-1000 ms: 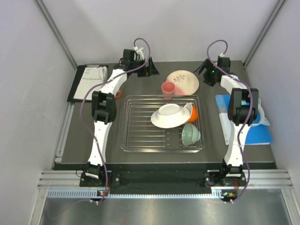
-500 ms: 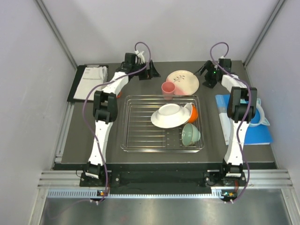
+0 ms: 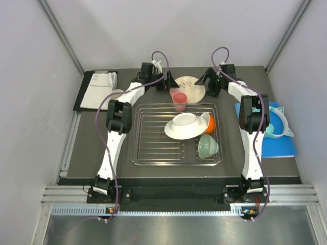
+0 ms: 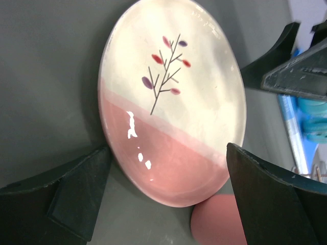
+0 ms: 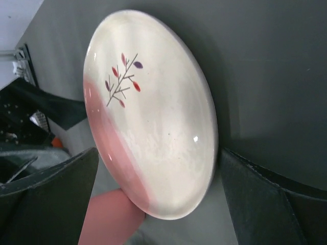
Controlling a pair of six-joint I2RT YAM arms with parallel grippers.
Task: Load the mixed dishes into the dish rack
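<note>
My right gripper will tilt flatter next and slide toward my left gripper, onto the beige plate's rim (image 3: 204, 91) (image 5: 199, 197).
The beige plate with a floral mark (image 3: 190, 86) lies flat on the dark table behind the dish rack (image 3: 153, 148). It fills the left wrist view (image 4: 171, 97) and the right wrist view (image 5: 153, 117). My left gripper (image 3: 164, 81) is open, its jaws straddling the plate's left side (image 4: 168, 204). My right gripper (image 3: 208, 80) is open at the plate's right side (image 5: 158, 204). The pink cup (image 3: 179, 98) stands against the plate's near edge. In the rack lie a white bowl (image 3: 185, 125), the cream-and-orange mug (image 3: 210, 122) and the mint-green bowl (image 3: 208, 146).
A white booklet (image 3: 99, 88) on a black board lies at the far left. Turquoise headphones (image 3: 278, 125) rest on a blue mat (image 3: 283, 145) at the right. Grey walls close in the back and sides.
Both grippers have moved inward along the back of the table to the plate, one on each side. The plate and pink cup have shifted slightly left.
</note>
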